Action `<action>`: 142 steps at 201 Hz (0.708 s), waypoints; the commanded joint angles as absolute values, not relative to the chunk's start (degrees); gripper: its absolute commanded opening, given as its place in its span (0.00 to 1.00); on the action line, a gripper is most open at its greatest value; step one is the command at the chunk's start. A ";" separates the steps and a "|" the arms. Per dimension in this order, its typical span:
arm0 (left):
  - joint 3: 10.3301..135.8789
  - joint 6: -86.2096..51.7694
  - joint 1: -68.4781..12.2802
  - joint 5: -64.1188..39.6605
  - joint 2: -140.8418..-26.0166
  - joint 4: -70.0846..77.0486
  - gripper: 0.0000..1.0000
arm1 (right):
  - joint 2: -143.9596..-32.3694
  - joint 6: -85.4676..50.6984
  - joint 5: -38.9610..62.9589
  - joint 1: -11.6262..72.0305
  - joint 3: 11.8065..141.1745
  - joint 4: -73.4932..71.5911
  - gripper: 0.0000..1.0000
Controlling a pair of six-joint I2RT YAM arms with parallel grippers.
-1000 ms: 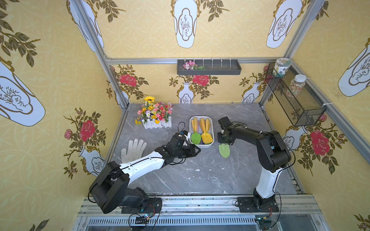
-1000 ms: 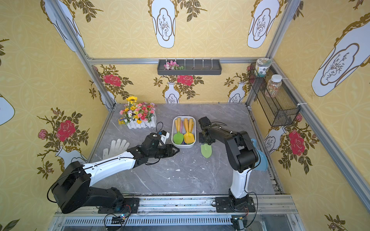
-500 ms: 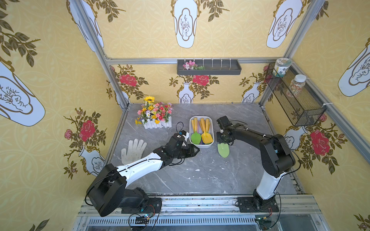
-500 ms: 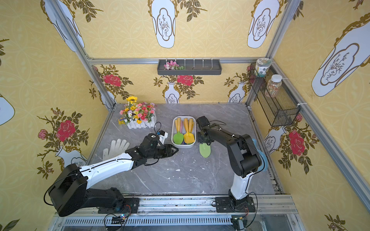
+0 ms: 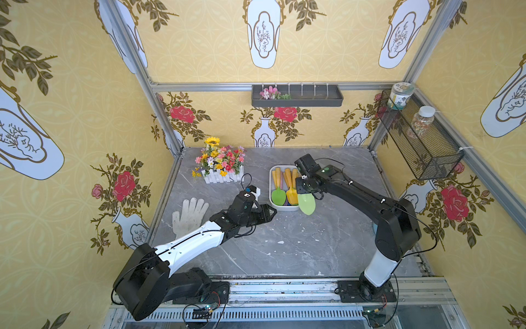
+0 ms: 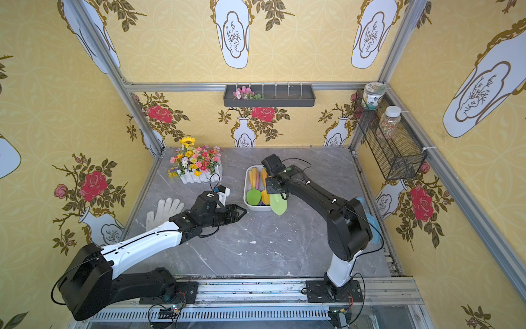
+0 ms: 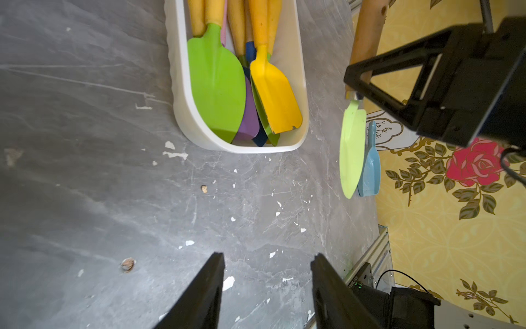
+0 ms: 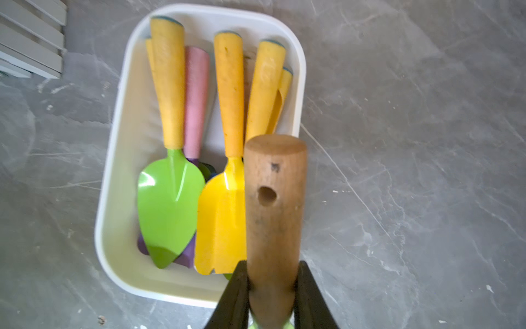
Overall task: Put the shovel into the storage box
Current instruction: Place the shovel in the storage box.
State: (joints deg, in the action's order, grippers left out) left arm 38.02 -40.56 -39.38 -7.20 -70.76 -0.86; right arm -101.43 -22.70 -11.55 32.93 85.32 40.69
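My right gripper next moves across the storage box and down over the bright green shovel (image 8: 170,207) to release the brown wooden handle. The pale green blade hangs past the storage box's rim.
The shovel (image 5: 306,203) (image 6: 278,203) has a pale green blade and a brown wooden handle (image 8: 273,199). My right gripper (image 5: 304,186) (image 8: 271,265) is shut on the handle close to the blade, holding it up off the table at the right front corner of the storage box. The storage box (image 5: 270,185) (image 6: 245,189) (image 8: 113,171) is a white tub with several coloured shovels lying in it. My left gripper (image 5: 271,212) (image 7: 267,256) hovers open and empty over the table, just left of the box's front end (image 7: 182,85).
A white glove (image 5: 189,215) lies at the left. A flower planter (image 5: 219,168) stands behind it. A blue scoop (image 7: 370,162) lies at the table's right edge. A dark grey tray (image 5: 296,96) and a mesh basket (image 5: 421,142) hang on the walls.
My right gripper has carried the shovel left and back, from beside the box to its right front corner. My left gripper has drawn back slightly and widened a little.
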 commanded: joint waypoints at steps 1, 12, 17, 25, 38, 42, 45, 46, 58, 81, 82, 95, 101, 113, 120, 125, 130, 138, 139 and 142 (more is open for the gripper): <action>36.89 -41.10 -38.96 -6.52 -69.43 -1.79 0.54 | -104.06 -24.28 -13.35 34.72 90.25 43.07 0.19; 36.45 -41.13 -38.86 -6.29 -68.78 -2.22 0.54 | -105.99 -24.69 -13.74 35.53 93.16 43.95 0.19; 36.34 -41.12 -38.85 -6.22 -68.50 -2.38 0.54 | -107.03 -24.94 -13.88 35.87 94.40 44.11 0.19; 36.01 -41.09 -38.72 -6.15 -67.93 -2.57 0.54 | -108.46 -25.21 -14.06 36.34 96.29 44.34 0.19; 35.50 -41.11 -38.59 -5.95 -67.08 -2.84 0.54 | -110.72 -25.98 -14.26 36.93 99.06 44.34 0.19; 35.28 -41.13 -38.52 -5.83 -66.79 -2.96 0.54 | -111.48 -26.27 -14.25 37.07 99.84 44.30 0.19; 35.18 -41.09 -38.50 -5.80 -66.58 -3.05 0.54 | -112.08 -26.40 -14.24 37.15 100.40 44.22 0.19; 35.21 -41.11 -38.50 -5.80 -66.51 -3.11 0.54 | -112.24 -26.47 -14.24 37.17 100.65 44.21 0.19; 34.91 -41.10 -38.32 -5.45 -65.77 -3.66 0.55 | -114.47 -27.02 -14.24 37.49 103.16 44.03 0.19; 34.38 -41.13 -38.06 -5.15 -64.41 -4.48 0.55 | -118.76 -27.69 -14.76 37.89 107.42 43.61 0.19; 34.37 -41.13 -38.06 -5.12 -64.28 -4.48 0.54 | -118.93 -27.73 -14.77 37.93 107.54 43.60 0.19; 34.16 -41.13 -37.92 -5.01 -63.67 -4.78 0.55 | -121.09 -28.20 -14.84 37.93 109.42 43.15 0.19; 34.08 -41.12 -37.89 -4.97 -63.48 -5.09 0.55 | -121.86 -28.38 -15.05 37.90 110.02 42.76 0.19; 34.03 -41.13 -37.84 -4.74 -63.11 -5.53 0.55 | -123.42 -28.80 -15.74 37.92 110.99 41.96 0.19; 34.09 -41.13 -37.79 -4.66 -62.94 -5.76 0.55 | -124.39 -29.04 -16.20 37.91 111.60 41.92 0.19; 34.14 -41.09 -37.79 -4.67 -62.85 -5.93 0.55 | -125.04 -29.19 -16.44 37.84 112.19 41.92 0.19; 34.11 -41.09 -37.74 -4.58 -62.77 -6.01 0.55 | -125.59 -29.28 -16.87 37.88 112.51 41.84 0.19; 34.08 -41.13 -37.71 -4.49 -62.67 -6.06 0.55 | -126.34 -29.58 -17.30 37.83 112.93 41.86 0.19; 34.05 -41.13 -37.71 -4.49 -62.62 -6.06 0.55 | -126.41 -29.60 -17.31 37.86 112.98 41.85 0.19; 34.09 -41.13 -37.64 -4.48 -62.66 -6.08 0.55 | -126.61 -29.76 -17.31 37.86 113.10 41.76 0.19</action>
